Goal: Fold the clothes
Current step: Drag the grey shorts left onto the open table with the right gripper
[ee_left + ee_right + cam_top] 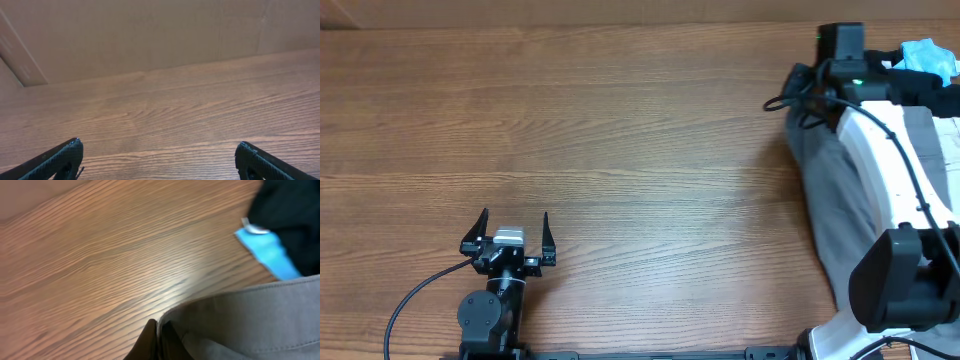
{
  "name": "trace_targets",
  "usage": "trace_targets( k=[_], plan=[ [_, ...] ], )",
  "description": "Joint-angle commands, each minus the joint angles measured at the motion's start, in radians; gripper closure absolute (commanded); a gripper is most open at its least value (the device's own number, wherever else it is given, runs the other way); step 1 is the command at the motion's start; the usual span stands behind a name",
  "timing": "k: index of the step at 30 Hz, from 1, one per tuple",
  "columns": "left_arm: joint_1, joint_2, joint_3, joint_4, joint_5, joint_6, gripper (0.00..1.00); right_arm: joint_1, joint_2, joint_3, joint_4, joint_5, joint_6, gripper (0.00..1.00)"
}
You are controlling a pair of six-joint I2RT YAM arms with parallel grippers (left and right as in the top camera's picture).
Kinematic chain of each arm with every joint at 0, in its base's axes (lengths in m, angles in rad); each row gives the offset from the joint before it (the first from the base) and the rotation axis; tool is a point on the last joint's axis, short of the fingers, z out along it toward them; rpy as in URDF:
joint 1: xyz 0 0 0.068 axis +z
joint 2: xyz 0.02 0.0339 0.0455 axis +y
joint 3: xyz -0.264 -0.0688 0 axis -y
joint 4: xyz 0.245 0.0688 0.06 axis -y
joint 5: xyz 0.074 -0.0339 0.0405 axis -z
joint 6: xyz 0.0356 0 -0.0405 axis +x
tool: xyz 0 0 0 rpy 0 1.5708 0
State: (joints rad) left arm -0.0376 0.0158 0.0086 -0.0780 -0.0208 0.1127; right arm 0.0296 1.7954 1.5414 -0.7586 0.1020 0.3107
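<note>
The trousers' edge is in my right gripper, and next I will sweep it to the left in the overhead view and let it go.
The grey trousers (840, 200) lie bunched along the right side of the table, partly under my right arm. In the right wrist view the grey cloth (250, 320) fills the lower right, and my right gripper (157, 327) is shut on its edge, the fingers pinching the fabric. In the overhead view the right gripper (808, 82) sits at the far right of the table at the trousers' upper end. My left gripper (513, 232) is open and empty near the front left; its fingertips show wide apart over bare wood in the left wrist view (157, 150).
A light-blue garment (928, 57) and a black garment (295, 205) lie at the far right corner, just beyond the grey trousers. A cardboard wall (150, 35) stands behind the table.
</note>
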Motion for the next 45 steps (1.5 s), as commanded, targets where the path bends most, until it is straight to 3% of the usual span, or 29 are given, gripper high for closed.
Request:
trace_targets(
  k=[1,7,20,27,29,31,34,36,41,45],
  plan=[
    [0.006,-0.01,-0.004,0.004,-0.012,0.021,0.0,0.068,-0.017,0.032,0.018,-0.048,0.001,0.96],
    [0.006,-0.01,-0.004,0.004,-0.012,0.021,0.0,0.194,-0.013,0.031,0.046,-0.15,0.002,0.96],
    [0.006,-0.01,-0.004,0.004,-0.012,0.021,0.0,0.566,0.002,0.031,0.12,-0.149,0.002,0.96],
    [0.006,-0.01,-0.004,0.004,-0.012,0.021,0.0,0.631,0.002,0.031,0.148,-0.142,0.038,0.92],
    [0.006,-0.01,-0.004,0.004,-0.012,0.021,0.0,0.631,0.002,0.031,0.143,-0.141,0.038,0.85],
    [0.006,-0.01,-0.004,0.004,-0.012,0.021,0.0,0.631,0.002,0.031,0.14,-0.133,0.038,0.67],
    [0.006,-0.01,-0.004,0.004,-0.012,0.021,0.0,0.617,-0.009,0.035,0.129,-0.094,0.038,0.61],
    [0.006,-0.01,-0.004,0.004,-0.012,0.021,0.0,0.594,-0.026,0.051,0.11,-0.089,0.039,0.44],
    [0.006,-0.01,-0.004,0.004,-0.012,0.021,0.0,0.488,-0.1,0.127,0.032,-0.089,0.039,0.17],
    [0.006,-0.01,-0.004,0.004,-0.012,0.021,0.0,0.326,-0.147,0.166,0.001,-0.078,0.026,0.09]
  ],
)
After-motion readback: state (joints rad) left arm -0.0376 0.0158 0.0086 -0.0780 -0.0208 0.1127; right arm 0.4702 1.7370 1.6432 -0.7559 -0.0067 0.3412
